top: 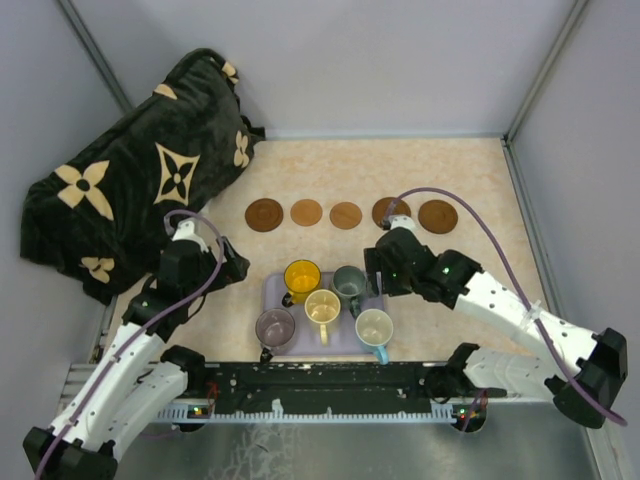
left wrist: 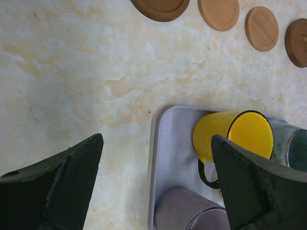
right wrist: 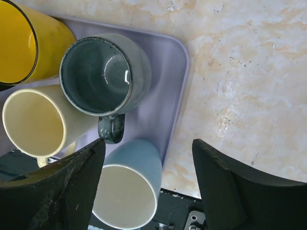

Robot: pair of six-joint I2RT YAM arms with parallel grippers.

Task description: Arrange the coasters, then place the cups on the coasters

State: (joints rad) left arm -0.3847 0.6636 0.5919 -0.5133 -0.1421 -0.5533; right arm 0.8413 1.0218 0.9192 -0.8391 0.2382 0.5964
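My left gripper goes to the right in the top view and down onto the yellow cup's black handle next, because it juts clear of the cup's side.
Several brown coasters lie in a row at the back, from the darkest [top: 264, 214] to the rightmost [top: 437, 216]; a cable crosses one [top: 386, 209]. On the lavender tray [top: 272, 290] stand the cups: yellow [top: 301, 275], dark grey-green [top: 349, 282], cream [top: 322, 306], mauve-grey [top: 275, 326] and white with a blue outside [top: 374, 327]. My left gripper [left wrist: 156, 148] is open over the tray's left rim [left wrist: 154, 158], beside the yellow cup [left wrist: 225, 134]. My right gripper [right wrist: 148, 155] is open over the tray's right end, above the blue-sided cup [right wrist: 129, 187] and near the dark cup [right wrist: 103, 74].
A black plush cushion with tan flower shapes [top: 140, 170] lies at the back left, partly off the table. Grey walls enclose the table on three sides. A black rail [top: 320, 378] runs along the near edge, just below the tray.
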